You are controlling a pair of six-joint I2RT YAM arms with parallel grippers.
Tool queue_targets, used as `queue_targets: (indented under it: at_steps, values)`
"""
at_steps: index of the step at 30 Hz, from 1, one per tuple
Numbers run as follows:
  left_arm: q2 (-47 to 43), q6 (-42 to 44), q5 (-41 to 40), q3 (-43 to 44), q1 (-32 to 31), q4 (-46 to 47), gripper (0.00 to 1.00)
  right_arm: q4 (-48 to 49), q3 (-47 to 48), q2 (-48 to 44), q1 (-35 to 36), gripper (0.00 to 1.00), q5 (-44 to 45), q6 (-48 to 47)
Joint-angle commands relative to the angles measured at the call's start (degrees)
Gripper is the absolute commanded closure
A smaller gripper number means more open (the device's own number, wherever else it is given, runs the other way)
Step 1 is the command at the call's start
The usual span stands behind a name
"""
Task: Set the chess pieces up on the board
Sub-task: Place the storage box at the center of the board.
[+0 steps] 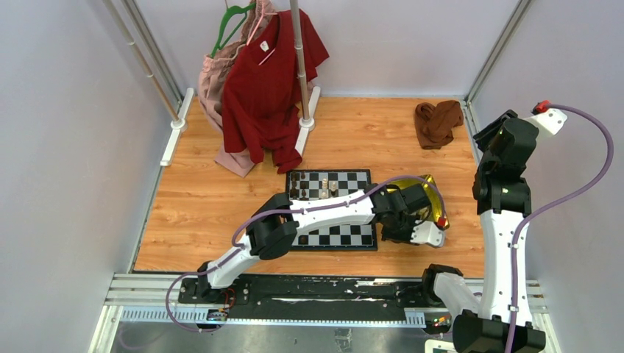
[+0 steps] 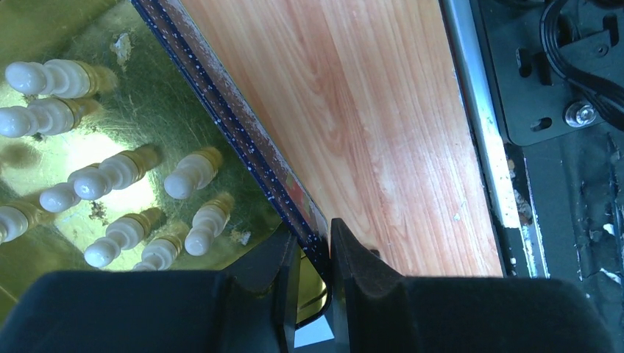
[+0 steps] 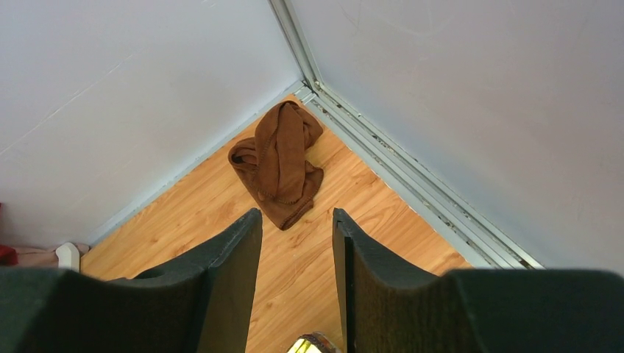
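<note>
The gold tin will next go slightly back and toward the board in my left gripper. Then my left gripper will open.
The black and white board point(image 1: 346, 235) lies on the wooden table, partly under my left arm. A few dark pieces point(image 1: 296, 185) and cream pieces point(image 1: 332, 185) stand on its far rows. Several cream pieces point(image 2: 118, 170) lie inside the gold tin point(image 1: 429, 185) just right of the board. My left gripper point(image 2: 316, 250) is shut on the tin's dark speckled rim point(image 2: 221, 99), one finger inside and one outside; in the top view it point(image 1: 403, 217) sits at the tin's near side. My right gripper point(image 3: 296, 220) is open and empty, held high at the right point(image 1: 494, 136).
A brown cloth point(image 1: 438, 121) lies at the far right corner, also in the right wrist view point(image 3: 279, 158). A red shirt point(image 1: 268, 81) and pink garments hang on a rack at the back, pole base point(image 1: 306, 121) behind the board. A metal rail point(image 1: 294, 290) runs along the near edge.
</note>
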Motion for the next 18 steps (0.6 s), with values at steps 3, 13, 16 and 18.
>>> queue_targets:
  at_steps: [3, 13, 16, 18]
  values:
    - [1.65, 4.89, 3.24, 2.11, -0.37, -1.6, 1.0, -0.37, 0.02, -0.12, -0.77, 0.55, -1.11, -1.13]
    - [3.33, 5.32, 6.91, 2.2, -0.37, -2.21, 1.0, 0.36, -0.83, 0.45, -0.81, 0.55, -1.8, -1.02]
    - [3.55, 4.64, 7.09, 2.95, -0.33, -2.12, 1.0, 0.52, -1.04, 0.5, -0.75, 0.55, -1.94, -1.01]
    - [4.04, 4.09, 7.07, 3.67, -0.28, -2.12, 1.0, 0.48, -1.05, 0.51, -0.79, 0.55, -1.99, -1.14]
